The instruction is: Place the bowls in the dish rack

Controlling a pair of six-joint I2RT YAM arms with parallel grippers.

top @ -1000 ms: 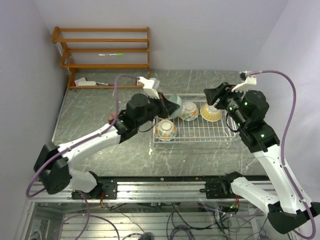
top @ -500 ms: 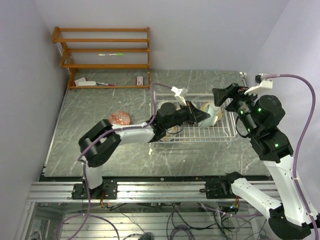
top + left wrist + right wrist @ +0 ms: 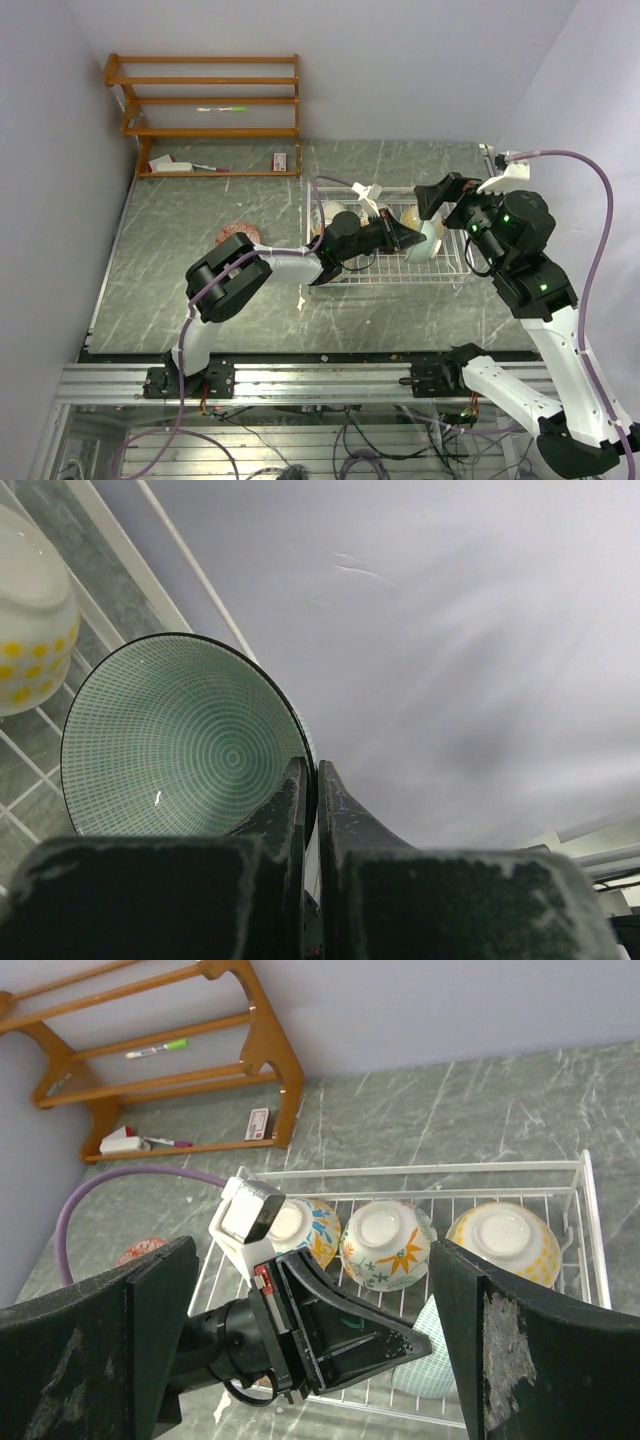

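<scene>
Bowls fill the rack's back row, so my left gripper next goes down and left in the top view onto the rack's open front wires below it.
My left gripper [image 3: 408, 239] [image 3: 312, 772] is shut on the rim of the pale teal bowl [image 3: 426, 241] [image 3: 180, 740] [image 3: 432, 1365]. It holds the bowl on edge over the front right of the white wire dish rack [image 3: 400, 281] [image 3: 430, 1170]. Three bowls lie upside down along the rack's back row: a blue-and-yellow floral bowl [image 3: 308, 1226], an orange floral bowl [image 3: 388, 1243] and a yellow-dotted bowl [image 3: 505, 1235] [image 3: 28, 630]. A reddish-brown bowl [image 3: 235, 236] [image 3: 140, 1252] sits on the table left of the rack. My right gripper [image 3: 440, 196] [image 3: 312, 1250] hangs open above the rack, holding nothing.
A brown wooden shelf unit [image 3: 210, 110] [image 3: 170, 1070] stands at the back left, with a green pen [image 3: 222, 108] and small items on it. The left arm [image 3: 290, 262] lies across the rack's left front corner. Walls close in on both sides.
The left arm swung right, carrying the teal bowl from the rack's left end to its front right. The right gripper opened wide.
</scene>
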